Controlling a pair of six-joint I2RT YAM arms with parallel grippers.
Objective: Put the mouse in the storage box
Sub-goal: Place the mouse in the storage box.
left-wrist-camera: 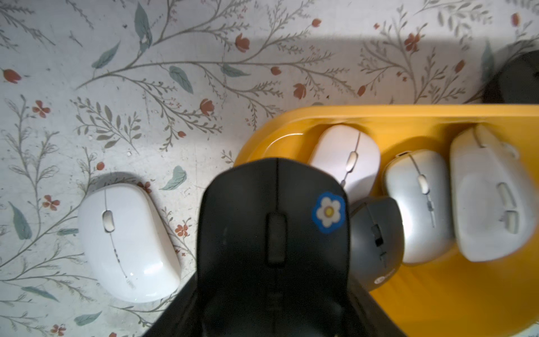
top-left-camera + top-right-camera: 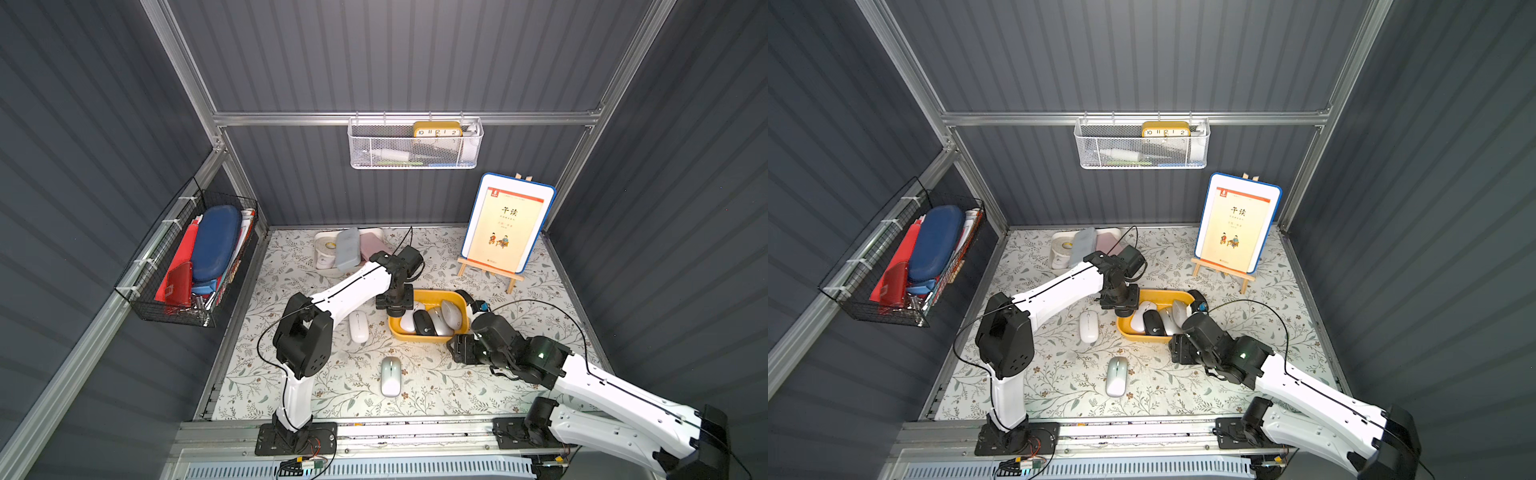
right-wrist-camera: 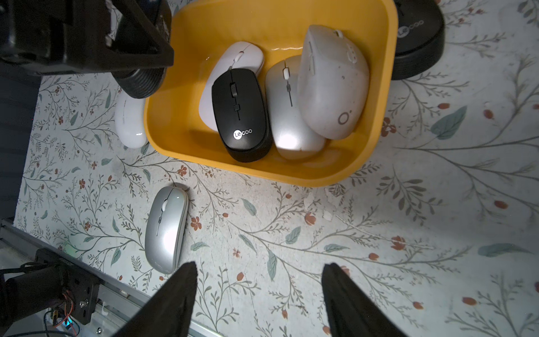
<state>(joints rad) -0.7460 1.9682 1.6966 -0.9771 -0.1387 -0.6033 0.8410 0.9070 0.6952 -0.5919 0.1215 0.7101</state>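
The black mouse still sticks out over the storage box's rim, so the left gripper will next move past the storage box's rim, then down into the storage box's bare end (image 2: 396,325) (image 1: 292,143) to let go of the mouse.
My left gripper (image 1: 269,291) is shut on a black mouse (image 1: 271,221) with a blue-and-white flower sticker. It holds the mouse above the left end of the yellow storage box (image 1: 408,113), partly over the rim. In both top views the gripper (image 2: 395,309) (image 2: 1121,308) hides this mouse. The storage box (image 2: 428,337) (image 2: 1142,337) (image 3: 291,172) holds several mice: white, black, silver and a large pale grey one. My right gripper (image 3: 259,267) is open and empty, above the tablecloth just in front of the box (image 2: 457,349).
A white mouse (image 2: 358,326) (image 1: 128,242) lies on the cloth left of the box. A silver mouse (image 2: 390,376) (image 3: 166,227) lies nearer the front edge. Another black mouse (image 3: 417,38) sits against the box's right end. A book easel (image 2: 505,232) and a white tray (image 2: 328,268) stand at the back.
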